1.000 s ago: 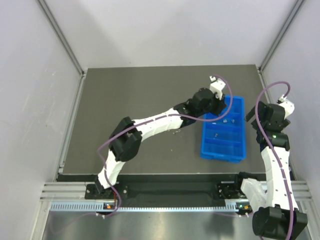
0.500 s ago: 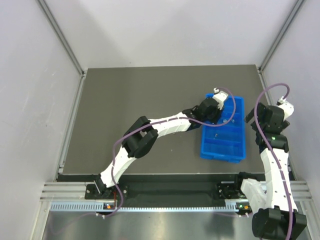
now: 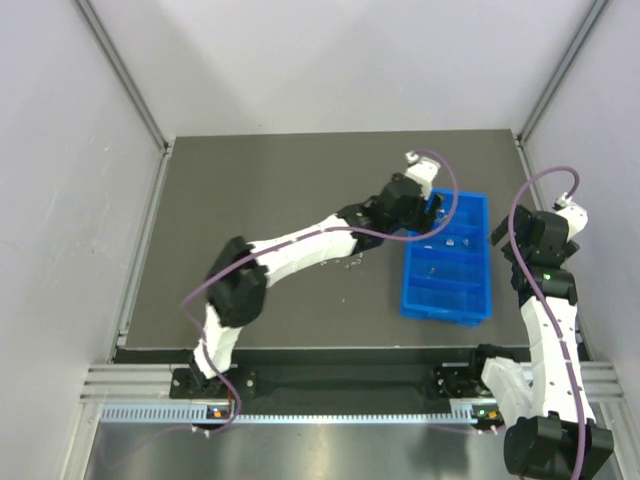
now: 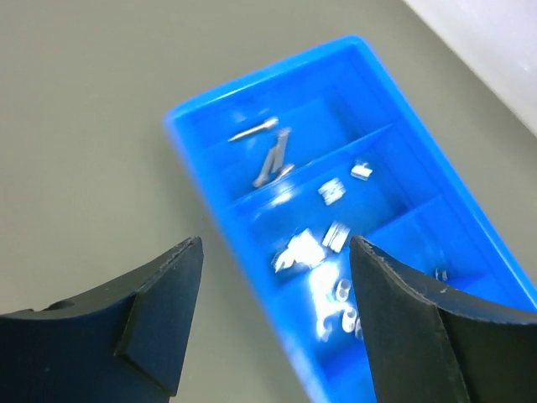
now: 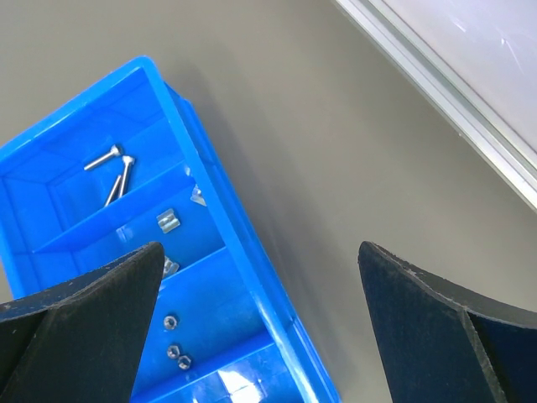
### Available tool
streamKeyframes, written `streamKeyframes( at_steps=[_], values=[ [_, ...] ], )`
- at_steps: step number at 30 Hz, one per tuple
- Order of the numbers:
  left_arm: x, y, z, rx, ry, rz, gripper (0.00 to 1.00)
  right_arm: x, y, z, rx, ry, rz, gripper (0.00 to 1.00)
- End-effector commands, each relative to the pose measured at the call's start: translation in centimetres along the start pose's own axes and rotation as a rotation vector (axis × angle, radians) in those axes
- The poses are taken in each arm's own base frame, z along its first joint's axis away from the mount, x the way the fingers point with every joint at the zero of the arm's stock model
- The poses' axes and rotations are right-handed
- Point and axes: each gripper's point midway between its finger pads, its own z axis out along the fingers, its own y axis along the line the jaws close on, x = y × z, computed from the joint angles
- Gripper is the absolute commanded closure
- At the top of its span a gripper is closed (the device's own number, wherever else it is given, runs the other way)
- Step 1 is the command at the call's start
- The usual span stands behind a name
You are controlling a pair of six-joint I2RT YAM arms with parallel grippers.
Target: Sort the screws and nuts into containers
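Note:
The left gripper will next go down and to its left in the top view, onto the loose silvery bits below, because they are still outside the tray.
The blue containers tray point(image 3: 441, 316) lies on the right of the dark mat. My left gripper point(image 3: 428, 208) hovers over the tray's far left corner, open and empty point(image 4: 277, 243). Below it, screws point(image 4: 270, 159) lie in the end compartment and squarish silvery pieces point(image 4: 332, 191) in the one beside it. Blurred nuts point(image 4: 346, 295) show in the third. My right gripper point(image 3: 503, 233) hangs open over the tray's right wall point(image 5: 260, 248), holding nothing. Its view shows the screws point(image 5: 116, 168) and three hex nuts point(image 5: 174, 351). A few loose silvery bits point(image 3: 351, 263) rest on the mat left of the tray.
The dark mat point(image 3: 260, 190) is bounded by grey side walls and metal rails point(image 3: 150, 230). A pale wall edge point(image 5: 453, 101) runs close to the tray's right side. The left arm stretches diagonally across the mat toward the tray.
My left gripper has gone from nearly shut to wide open over the tray's far end, and its wrist has drawn back slightly left. The right arm has not moved.

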Motion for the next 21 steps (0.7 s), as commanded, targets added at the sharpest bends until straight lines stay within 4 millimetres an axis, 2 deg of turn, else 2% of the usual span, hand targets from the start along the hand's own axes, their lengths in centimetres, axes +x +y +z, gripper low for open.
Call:
streamKeyframes(
  at_steps=[1,2,3,4,5,6,8,10,13,17,18,20,21],
  values=[
    [-3.3,4.5,-6.7,-0.155,-0.036,-0.1,0.25,-1.2,0.6,0.0,-0.023,-0.041,0.009,0.0],
    [-0.6,5.5,-7.2,-0.175,0.025,-0.101,0.25,-1.2,0.6,0.0,-0.023,-0.039,0.007,0.0],
    [-0.4,6.0,-8.7,-0.179,0.041,-0.117,0.24,-1.2,0.7,0.1,-0.024,-0.037,0.008,0.0],
    [0.5,6.8,-9.2,-0.189,0.064,-0.144,0.24,-1.1,0.7,0.2,-0.026,-0.03,0.006,0.0],
    [2.9,7.5,-9.6,-0.193,0.117,-0.141,0.24,-1.1,0.8,0.2,-0.029,-0.03,0.006,0.0],
    [3.3,7.8,-10.4,-0.182,0.133,-0.148,0.25,-1.0,0.8,0.3,-0.028,-0.026,0.006,0.0],
    [5.8,9.3,-10.9,-0.222,0.185,-0.164,0.25,-1.1,1.0,0.3,-0.034,-0.025,0.007,0.0],
    [7.2,10.1,-11.1,-0.242,0.224,-0.169,0.26,-1.2,1.2,0.4,-0.041,-0.021,0.006,0.0],
    [9.0,10.1,-10.7,-0.233,0.272,-0.147,0.28,-1.1,1.4,0.5,-0.049,-0.013,0.008,0.0],
    [9.7,9.8,-9.2,-0.225,0.306,-0.132,0.31,-1.0,1.6,0.6,-0.054,-0.007,0.012,0.0],
    [10.7,10.0,-8.5,-0.237,0.333,-0.126,0.31,-0.9,1.5,0.6,-0.053,-0.003,0.015,0.0],
    [11.1,10.1,-7.9,-0.251,0.355,-0.118,0.33,-0.9,1.6,0.6,-0.055,-0.005,0.017,0.0],
    [12.4,10.3,-7.2,-0.262,0.39,-0.113,0.34,-1.0,1.6,0.6,-0.055,-0.005,0.015,0.0]
  ],
)
